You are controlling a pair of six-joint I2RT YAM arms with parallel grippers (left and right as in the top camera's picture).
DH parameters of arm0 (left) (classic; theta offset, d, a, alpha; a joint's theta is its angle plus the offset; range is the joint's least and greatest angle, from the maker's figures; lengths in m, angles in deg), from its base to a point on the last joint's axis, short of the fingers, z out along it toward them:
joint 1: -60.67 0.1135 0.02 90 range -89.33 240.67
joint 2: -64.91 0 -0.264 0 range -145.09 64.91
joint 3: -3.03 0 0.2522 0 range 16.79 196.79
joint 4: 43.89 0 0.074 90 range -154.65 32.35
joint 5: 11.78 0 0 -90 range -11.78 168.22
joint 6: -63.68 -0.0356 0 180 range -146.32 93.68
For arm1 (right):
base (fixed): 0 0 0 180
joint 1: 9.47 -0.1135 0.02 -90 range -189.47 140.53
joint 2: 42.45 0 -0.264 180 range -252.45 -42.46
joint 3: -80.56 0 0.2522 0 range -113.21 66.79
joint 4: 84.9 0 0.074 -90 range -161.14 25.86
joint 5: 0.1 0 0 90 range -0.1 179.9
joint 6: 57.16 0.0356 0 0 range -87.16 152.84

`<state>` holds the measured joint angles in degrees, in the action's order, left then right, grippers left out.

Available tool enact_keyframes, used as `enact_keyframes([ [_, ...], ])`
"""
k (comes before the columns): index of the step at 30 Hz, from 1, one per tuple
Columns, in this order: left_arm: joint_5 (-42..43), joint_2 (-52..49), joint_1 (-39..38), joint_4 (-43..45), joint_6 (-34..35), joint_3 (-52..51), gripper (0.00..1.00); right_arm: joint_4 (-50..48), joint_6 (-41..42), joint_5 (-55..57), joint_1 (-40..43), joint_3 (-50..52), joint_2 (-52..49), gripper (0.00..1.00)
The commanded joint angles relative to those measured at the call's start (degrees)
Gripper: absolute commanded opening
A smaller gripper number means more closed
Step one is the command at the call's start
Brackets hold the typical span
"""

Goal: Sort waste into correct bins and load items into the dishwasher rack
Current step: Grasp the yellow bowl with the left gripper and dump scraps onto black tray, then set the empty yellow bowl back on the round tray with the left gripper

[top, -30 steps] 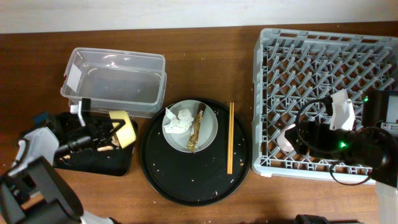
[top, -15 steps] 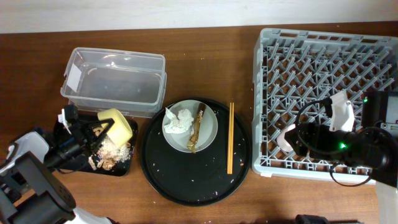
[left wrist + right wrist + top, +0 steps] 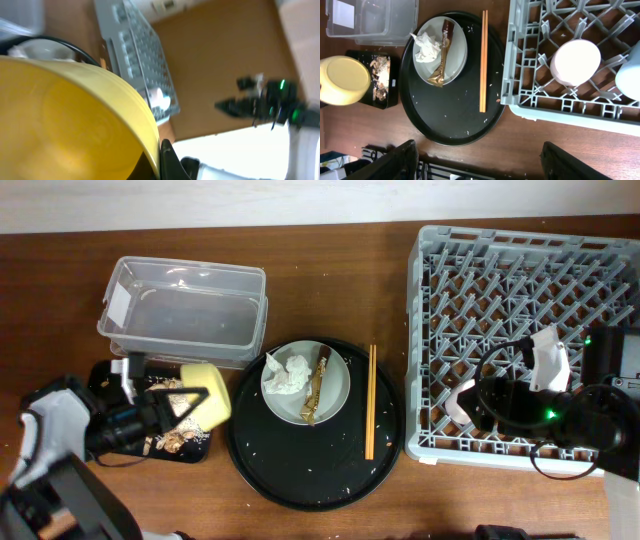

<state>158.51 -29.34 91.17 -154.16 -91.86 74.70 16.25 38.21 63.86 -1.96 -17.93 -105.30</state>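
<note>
I need to move my left gripper across next, level the bowl [image 3: 207,404] and let go on the round tray's near part, to its right in the overhead view.
My left gripper [image 3: 188,404] is shut on the small yellow bowl [image 3: 207,404] and holds it on its side at the right end of the shallow black tray [image 3: 125,448], which holds tan food scraps [image 3: 175,440]. The bowl fills the lower left of the left wrist view [image 3: 65,125]. The grey-green plate [image 3: 337,395] carries the white tissue [image 3: 290,373] and the brown-and-gold wrapper [image 3: 317,385]. The chopsticks [image 3: 371,402] lie beside it. My right gripper [image 3: 485,167] is open over the grey rack [image 3: 520,290]. The pink cup [image 3: 575,62] and the blue cup [image 3: 631,75] sit in the rack.
The clear tub [image 3: 185,310] stands behind the black tray, with nothing in it. The plate and chopsticks rest on a large round black tray [image 3: 300,470] speckled with crumbs. Bare wooden table lies between the round tray and the rack.
Food scraps have appeared in the shallow black tray. My left gripper has then carried the yellow bowl right and nearer, toward the round tray's edge. The right arm has not moved.
</note>
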Motion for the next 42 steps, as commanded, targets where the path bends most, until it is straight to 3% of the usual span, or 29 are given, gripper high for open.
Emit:
enact_keyframes([
  [1,-5.8,9.1,-5.8,1.0,6.3,0.3,0.0,0.0,-0.7,-0.3,-0.4,0.2,0.1,0.8],
  [3,-11.2,13.7,-10.1,7.1,20.6,0.3,0.01,0.0,-0.7,-0.3,-0.4,0.2,0.1,0.8],
  [4,-16.9,16.0,-12.3,11.8,30.5,0.3,0.01,0.0,-0.7,-0.3,-0.4,0.2,0.1,0.8],
  [8,-43.0,24.0,-21.0,24.2,59.5,0.3,0.0,0.0,-0.6,-0.3,-0.4,0.2,0.1,0.81],
  [12,-59.6,30.6,-39.2,30.9,75.7,0.3,0.0,-0.2,-0.6,-0.3,-0.4,0.2,0.1,0.81],
  [14,-69.1,30.3,-48.0,31.9,81.5,-0.3,0.0,-0.2,-0.6,-0.3,-0.4,0.2,0.1,0.81],
  [18,-79.1,26.6,-63.6,38.0,92.7,-4.7,0.0,-0.2,-0.6,-0.3,-0.4,0.2,0.1,0.82],
  [23,-80.3,17.2,-73.1,46.7,94.5,-5.8,0.0,-0.2,-0.7,-0.3,-0.4,0.2,0.1,0.82],
  [28,-80.1,7.8,-75.9,49.5,97.0,-5.7,0.0,-0.2,-0.7,-0.3,-0.4,0.2,0.1,0.82],
  [34,-80.3,8.9,-75.8,46.4,95.0,3.5,0.52,-0.2,-0.7,-0.3,-0.4,0.2,0.1,0.82],
  [36,-80.9,8.9,-75.8,46.5,92.4,7.4,0.59,-0.2,-0.7,-0.3,-0.4,0.2,0.1,0.82],
  [39,-89.1,8.9,-75.8,48.0,92.0,9.0,0.67,-0.2,-0.7,-0.3,-0.4,0.2,0.1,0.83],
  [42,-94.4,7.3,-75.5,52.0,87.7,9.0,0.67,-0.2,-0.7,-0.3,-0.4,0.2,0.1,0.83],
])
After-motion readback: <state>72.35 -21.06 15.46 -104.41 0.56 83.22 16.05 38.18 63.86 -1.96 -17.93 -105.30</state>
